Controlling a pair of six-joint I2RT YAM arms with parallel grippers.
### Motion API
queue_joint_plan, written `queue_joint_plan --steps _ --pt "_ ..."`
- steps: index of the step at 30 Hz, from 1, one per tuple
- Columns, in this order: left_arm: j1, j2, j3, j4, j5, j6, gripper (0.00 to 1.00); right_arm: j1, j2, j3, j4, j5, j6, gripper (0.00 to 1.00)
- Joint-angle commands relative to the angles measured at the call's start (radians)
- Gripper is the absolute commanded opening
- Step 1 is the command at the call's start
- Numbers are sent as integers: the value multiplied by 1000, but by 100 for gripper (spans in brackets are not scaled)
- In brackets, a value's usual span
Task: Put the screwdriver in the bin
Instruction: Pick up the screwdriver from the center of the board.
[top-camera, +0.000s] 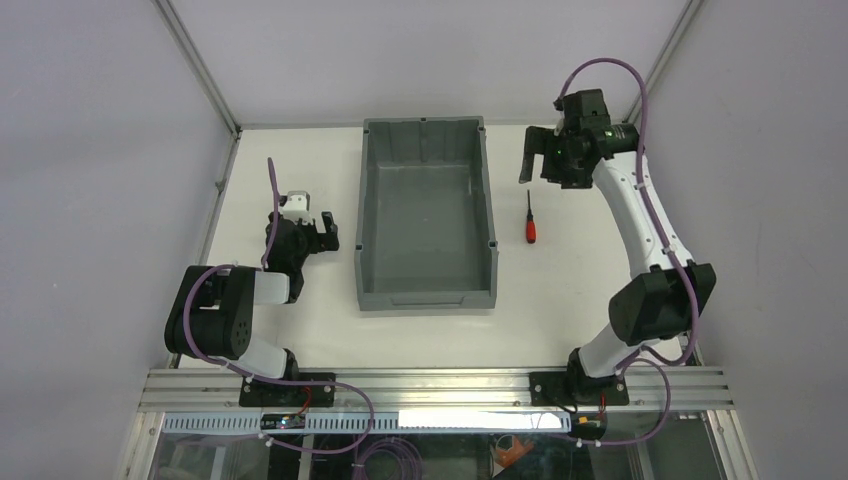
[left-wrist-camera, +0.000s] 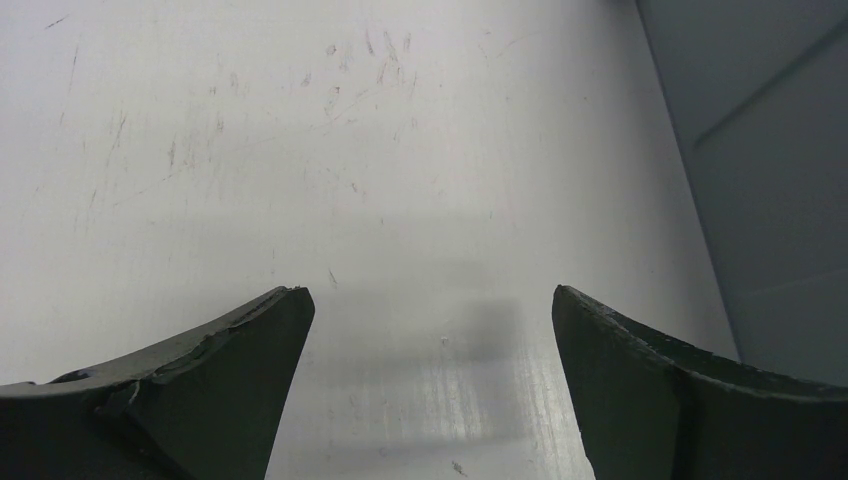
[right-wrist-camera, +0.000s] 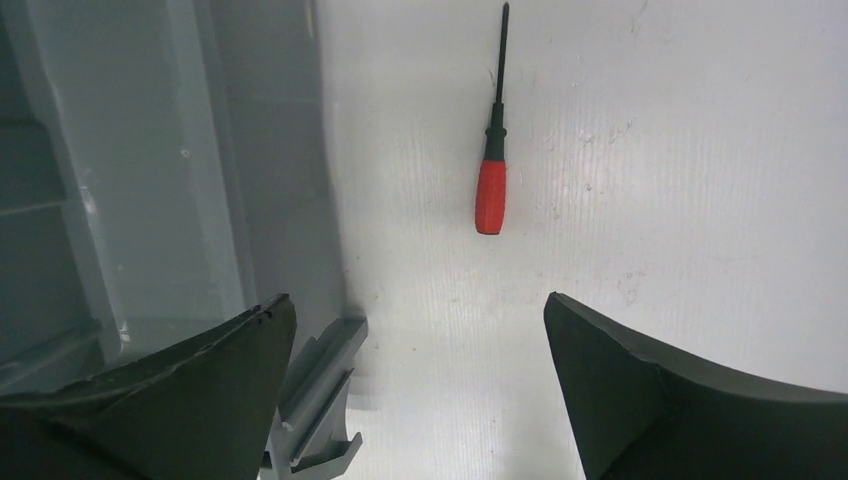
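I will lower my open right gripper with its fingers on both sides of the handle's middle (top-camera: 531, 232) (right-wrist-camera: 490, 198) and close it, because the screwdriver's red handle is below it, clear of the bin's side.
The screwdriver (top-camera: 531, 222), with a red handle and thin black shaft, lies on the white table just right of the grey bin (top-camera: 365, 200). In the right wrist view the screwdriver (right-wrist-camera: 490, 192) lies ahead of the fingers, and the bin's wall (right-wrist-camera: 230, 150) is on the left. My right gripper (top-camera: 537, 156) is open and empty, raised near the bin's far right corner. In its own view the right gripper (right-wrist-camera: 415, 310) holds nothing. My left gripper (top-camera: 318, 234) is open and empty, low over the table left of the bin. In its own view the left gripper (left-wrist-camera: 430, 300) frames bare table.
The bin's left wall (left-wrist-camera: 770, 160) shows at the right edge of the left wrist view. A ribbed tab on the bin's outer side (right-wrist-camera: 320, 400) sits by my right gripper's left finger. Metal frame posts and white walls bound the table on both sides.
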Motion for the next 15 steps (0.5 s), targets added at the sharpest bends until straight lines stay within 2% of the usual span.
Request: queue_joint_plan --steps 1,15 --pt "6 -5 17 66 17 24 99 -5 50 -32 0 -6 23 99" --pt "6 -5 17 66 17 24 99 -7 239 -156 89 75 40 94"
